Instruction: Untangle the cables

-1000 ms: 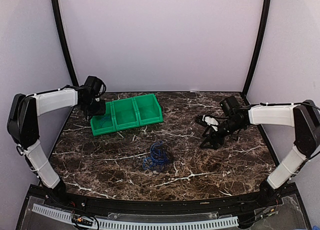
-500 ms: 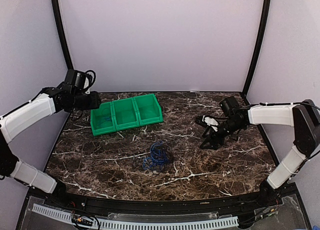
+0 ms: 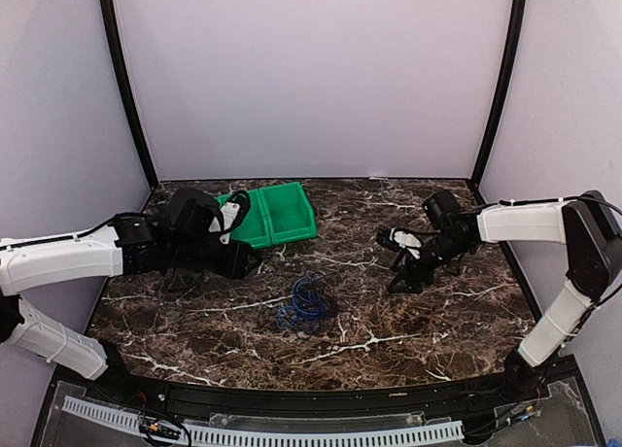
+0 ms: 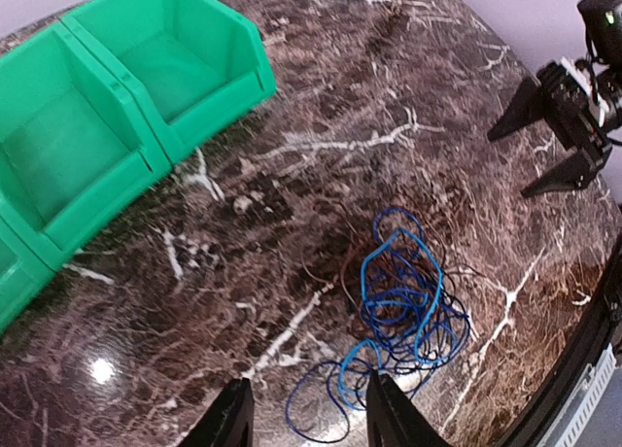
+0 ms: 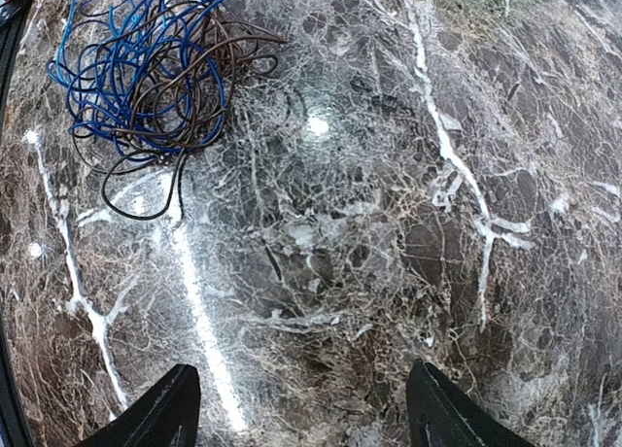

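My left gripper should next go down and to the right in the top view, onto the light blue loop [image 3: 310,287] [image 4: 436,290], because the loop is below it on that side, on top of the darker pieces of cable.
The cables [image 3: 306,304] lie in one tangled bunch on the marble table, blue loops mixed with dark strands. In the left wrist view the blue cable [image 4: 408,311] sits just ahead and right of my left gripper [image 4: 309,423], whose jaws stand apart with only a loose loop on the table below them. From above, the left gripper [image 3: 248,264] hovers left of the bunch, in front of the bin. My right gripper [image 3: 394,260] is open, right of the bunch and apart from it. The right wrist view has the cables [image 5: 146,68] at the top left, far from the right gripper [image 5: 303,418].
A green three-compartment bin [image 3: 292,228] stands at the back left, partly hidden by the left arm; its wall [image 4: 224,107] fills the upper left of the left wrist view. The right gripper's fingers [image 4: 564,126] appear at that view's far right. Black frame posts flank the table.
The left arm has swung from the back left corner, over the bin, forward and right toward the cables. Its jaws stand a little wider. The right arm has hardly moved.
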You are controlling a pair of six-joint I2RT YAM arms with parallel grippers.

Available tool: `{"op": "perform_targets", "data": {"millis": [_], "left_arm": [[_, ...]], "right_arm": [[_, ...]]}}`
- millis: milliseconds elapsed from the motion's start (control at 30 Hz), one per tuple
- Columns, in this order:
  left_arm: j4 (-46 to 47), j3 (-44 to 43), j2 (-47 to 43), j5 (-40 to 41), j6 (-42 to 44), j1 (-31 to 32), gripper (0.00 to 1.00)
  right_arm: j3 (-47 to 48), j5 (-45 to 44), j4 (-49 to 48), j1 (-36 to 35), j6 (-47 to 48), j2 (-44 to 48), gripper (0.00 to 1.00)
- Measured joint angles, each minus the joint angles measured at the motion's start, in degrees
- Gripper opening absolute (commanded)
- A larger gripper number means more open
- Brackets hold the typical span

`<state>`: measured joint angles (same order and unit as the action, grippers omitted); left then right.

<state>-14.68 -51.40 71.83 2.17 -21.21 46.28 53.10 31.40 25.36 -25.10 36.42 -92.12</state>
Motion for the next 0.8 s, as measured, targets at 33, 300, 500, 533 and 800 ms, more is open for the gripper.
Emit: {"op": "perform_targets", "data": {"millis": [33, 300, 500, 533, 800], "left_arm": [[0.52, 0.72, 0.85, -0.07, -0.50, 1.38, 0.41], [1.09, -4.57, 12.81, 5.86, -8.13, 13.88, 0.45], [-3.32, -13.57, 22.67, 10.51, -16.22, 15.87, 0.45], [-3.54, -13.81, 23.06, 10.84, -16.61, 15.87, 0.44], [-7.02, -14.29, 25.27, 14.60, -21.53, 15.76, 0.30]], "right_arm": [[0.07, -0.04, 0.00, -0.15, 0.00, -0.20, 0.75], [0.57, -1.38, 0.00, -1.95, 0.02, -1.68, 0.74], [0.57, -2.91, 0.04, -3.10, 0.22, -2.29, 0.74], [0.57, -3.04, 0.04, -3.17, 0.22, -2.29, 0.74], [0.57, -4.22, 0.02, -3.26, 0.48, -2.29, 0.74]]}}
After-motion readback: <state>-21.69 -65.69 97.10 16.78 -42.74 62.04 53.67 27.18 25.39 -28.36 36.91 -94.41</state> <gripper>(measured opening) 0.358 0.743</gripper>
